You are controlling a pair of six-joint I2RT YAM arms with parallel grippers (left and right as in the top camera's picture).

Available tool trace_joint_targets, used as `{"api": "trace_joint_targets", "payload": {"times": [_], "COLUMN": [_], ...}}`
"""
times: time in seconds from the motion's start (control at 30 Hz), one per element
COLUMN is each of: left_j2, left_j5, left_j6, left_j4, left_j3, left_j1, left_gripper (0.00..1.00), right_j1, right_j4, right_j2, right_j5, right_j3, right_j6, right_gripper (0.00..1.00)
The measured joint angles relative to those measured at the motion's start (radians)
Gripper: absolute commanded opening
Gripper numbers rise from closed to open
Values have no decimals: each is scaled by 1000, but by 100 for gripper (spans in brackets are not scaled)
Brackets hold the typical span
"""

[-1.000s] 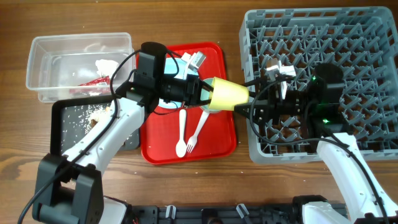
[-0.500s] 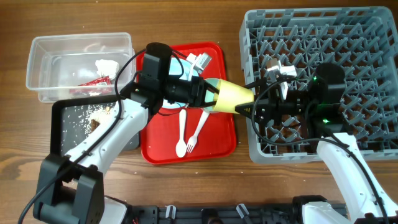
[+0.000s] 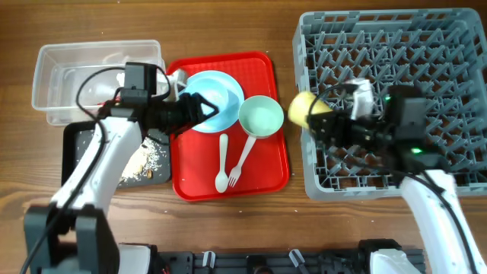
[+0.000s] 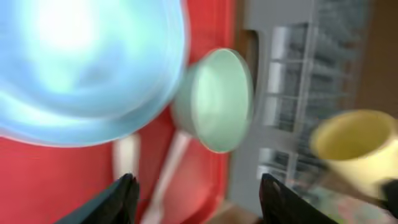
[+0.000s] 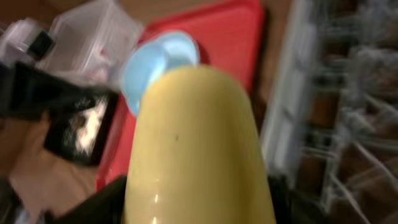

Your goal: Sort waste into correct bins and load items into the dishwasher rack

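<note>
Next, my right gripper carries the cup [image 3: 303,109] past the rack's edge, lowers it and releases it. The rack's wires lie below, to its right in the overhead view.
My right gripper [image 3: 319,122] is shut on the small yellow cup [image 3: 303,109], holding it on its side over the left edge of the grey dishwasher rack [image 3: 411,46]. The cup [image 5: 193,143] fills the right wrist view between the dark fingers. Over the pale blue plate [image 3: 215,99] on the red tray [image 3: 266,171], my left gripper [image 3: 192,106] is open and holds nothing. In its own view the gripper [image 4: 202,202] shows empty jaws above the plate [image 4: 81,62] and the mint-green bowl [image 4: 217,99]. The mint-green bowl [image 3: 261,116], a white spoon [image 3: 222,164] and a fork [image 3: 242,158] lie on the tray.
The clear tub [image 3: 76,57] stands at the back left. In front of it, the black tray [image 3: 76,152] holds pale food scraps [image 3: 141,161] and crumbs. The left arm reaches across both bins. The rack's upright pegs fill its floor.
The left gripper has let go of the yellow cup, opened and drawn back left over the plate. The right gripper has closed on the cup and carried it right to the rack's edge.
</note>
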Motion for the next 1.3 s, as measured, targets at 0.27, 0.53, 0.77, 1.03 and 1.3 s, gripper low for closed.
{"api": "trace_joint_targets", "payload": {"times": [0.27,0.53,0.77,1.03,1.3], "left_j2": [-261,-264,-264,-264,-264], "left_j5": [-451,-517,-518,-521,-652], "left_j6": [51,55,55,55,32], "left_j4": [-209,-209,-210,-221,-302], "left_j3": [-1,-1,-1,-1,-1], "left_j1": [22,22,22,22,22], "left_gripper": [68,68,74,75,82], "right_j1": [-130,-167,-167,-169,301], "right_j4": [-558,-553,-464,-426,-336], "right_j2": [-56,213,381,368,381], "right_j5": [430,602,621,483,363], "right_j3": [319,340,340,510,536], "right_j6": [-24,3,14,16,-26], "right_gripper": [16,20,84,89,77]}}
